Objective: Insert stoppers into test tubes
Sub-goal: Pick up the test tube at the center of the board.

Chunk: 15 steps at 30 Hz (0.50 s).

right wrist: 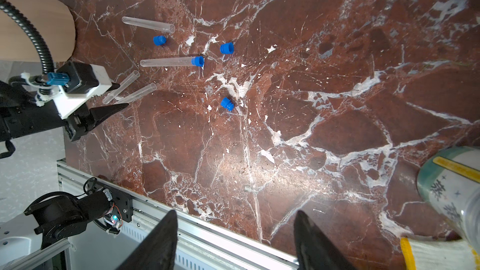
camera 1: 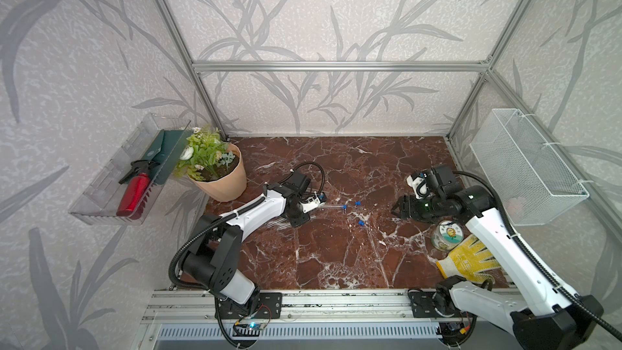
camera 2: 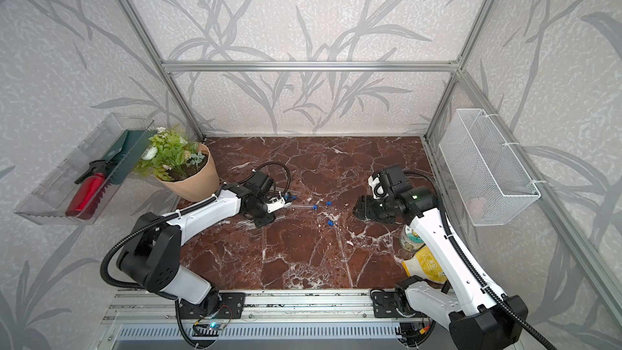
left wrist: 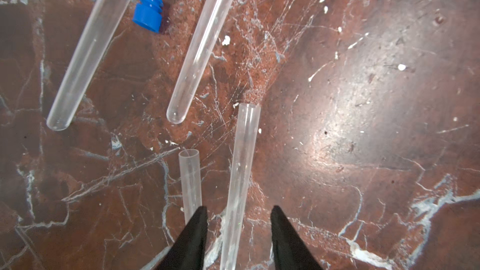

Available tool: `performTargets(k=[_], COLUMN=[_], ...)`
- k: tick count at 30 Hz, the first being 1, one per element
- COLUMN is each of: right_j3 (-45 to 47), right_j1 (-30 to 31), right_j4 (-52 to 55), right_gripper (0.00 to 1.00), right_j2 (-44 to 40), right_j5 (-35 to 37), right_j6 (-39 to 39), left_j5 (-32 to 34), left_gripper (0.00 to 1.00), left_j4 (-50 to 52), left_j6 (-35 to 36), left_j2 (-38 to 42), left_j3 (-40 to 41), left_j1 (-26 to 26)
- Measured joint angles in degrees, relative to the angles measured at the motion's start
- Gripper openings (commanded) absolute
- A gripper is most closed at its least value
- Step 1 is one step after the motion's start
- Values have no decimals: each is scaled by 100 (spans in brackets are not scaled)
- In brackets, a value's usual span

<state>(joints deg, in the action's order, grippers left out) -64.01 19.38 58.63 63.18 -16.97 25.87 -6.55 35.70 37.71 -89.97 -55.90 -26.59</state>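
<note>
The clear tube lies below, between my left gripper's open fingers, so they should next go down astride the clear tube's body (left wrist: 233, 235) and close there.
Four clear test tubes lie on the marble. In the left wrist view my left gripper (left wrist: 239, 210) is open astride one tube (left wrist: 242, 162), with a gap on each side. A second tube (left wrist: 191, 177) lies just outside one finger. Two more (left wrist: 88, 55) (left wrist: 200, 48) lie farther off, with a blue stopper (left wrist: 148, 11) between them. In the right wrist view one tube (right wrist: 168, 61) carries a stopper (right wrist: 198, 61) in its mouth. Three loose stoppers (right wrist: 159, 40) (right wrist: 227, 48) (right wrist: 227, 104) lie nearby. My right gripper (right wrist: 235, 216) is open and empty, well away at the right (camera 1: 396, 206).
A potted plant (camera 1: 220, 176) stands at the back left, close behind the left arm. A printed jar (camera 1: 446, 235) and a yellow glove (camera 1: 469, 259) lie under the right arm. A wire basket (camera 1: 528, 166) hangs on the right wall. An aluminium rail (camera 1: 336, 301) edges the front.
</note>
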Motion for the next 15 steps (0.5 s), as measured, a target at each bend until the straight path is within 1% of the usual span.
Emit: performTargets(k=[7, 15], right_j3=[0, 0], right_j1=[0, 0], right_j4=[2, 2], right_gripper=[70, 70], right_j2=[0, 0], right_j5=[0, -2], right_j6=[-2, 0], left_j5=[2, 129], left_gripper=[44, 42], left_j4=[-39, -70], left_j6=[162, 289], left_j2=[-352, -533], left_j3=[0, -2], left_j1=[13, 13])
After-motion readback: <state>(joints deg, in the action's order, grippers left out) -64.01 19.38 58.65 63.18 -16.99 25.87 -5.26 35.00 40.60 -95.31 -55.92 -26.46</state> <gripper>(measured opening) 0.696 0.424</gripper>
